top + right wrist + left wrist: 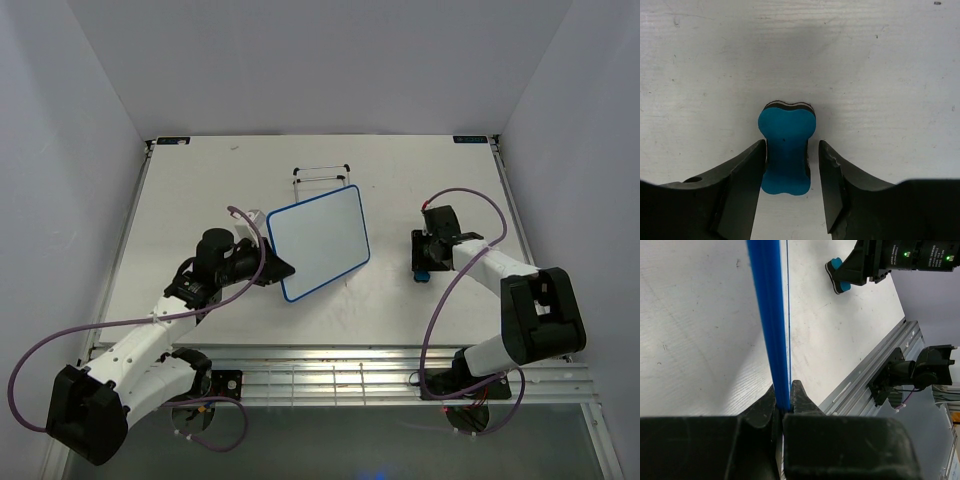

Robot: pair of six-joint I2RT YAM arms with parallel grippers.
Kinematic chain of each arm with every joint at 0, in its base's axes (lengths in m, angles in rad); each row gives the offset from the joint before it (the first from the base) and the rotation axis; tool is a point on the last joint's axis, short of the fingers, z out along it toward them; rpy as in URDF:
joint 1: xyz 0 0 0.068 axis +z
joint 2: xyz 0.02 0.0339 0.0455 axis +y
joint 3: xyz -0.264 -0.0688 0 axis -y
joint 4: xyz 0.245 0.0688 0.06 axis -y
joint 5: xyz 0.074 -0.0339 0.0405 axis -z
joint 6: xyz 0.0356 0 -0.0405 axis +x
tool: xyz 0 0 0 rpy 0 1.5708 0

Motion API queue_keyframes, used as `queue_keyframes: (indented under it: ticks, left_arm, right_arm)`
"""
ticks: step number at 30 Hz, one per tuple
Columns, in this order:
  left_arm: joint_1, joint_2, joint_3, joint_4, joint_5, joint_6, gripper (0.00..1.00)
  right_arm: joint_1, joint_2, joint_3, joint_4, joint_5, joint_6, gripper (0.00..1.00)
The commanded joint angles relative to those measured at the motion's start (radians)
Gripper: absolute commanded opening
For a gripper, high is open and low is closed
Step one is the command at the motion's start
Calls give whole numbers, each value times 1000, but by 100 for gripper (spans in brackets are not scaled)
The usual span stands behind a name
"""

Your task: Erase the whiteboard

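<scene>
The left gripper carries the whiteboard (320,243) outward next, turns it square and releases it on the wire stand, which stands empty outward of the gripper.
The whiteboard (320,243), white with a thin blue frame, is at the table's middle, and its face shows no writing in the top view. My left gripper (278,268) is shut on its left edge. The left wrist view shows the blue frame (769,315) edge-on, pinched between my fingertips (799,392). The blue bone-shaped eraser (786,150) lies on the table to the right (424,274). My right gripper (792,145) is open and straddles it: the left finger is close against it and the right finger stands apart. The eraser also shows in the left wrist view (837,276).
A thin silver stand with black joints (322,172) stands just behind the board. The aluminium rail (350,375) runs along the table's near edge. White walls close in the table on the left, back and right.
</scene>
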Motion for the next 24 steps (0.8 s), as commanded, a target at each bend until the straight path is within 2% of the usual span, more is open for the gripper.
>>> queue_keyframes:
  ticks: [1,9,11,16,24]
  left_arm:
    - [-2,-18,48,46,40,42,2]
    - [-2,-30,65,54,92,94,0]
    - [-2,-18,76,56,118,101,0]
    - [-1,11,118,86,152,137,0]
    - [5,140,250,212,215,118,0]
  right_arm:
    - [-1,-41,27,-50,4,0,55]
    - [-3,-147,48,-107,17,1,57]
    - [-3,-191,56,-134,19,3,60]
    - [-3,-349,42,-168,7,1,69]
    - [-3,-606,5,-214,-58,-2,70]
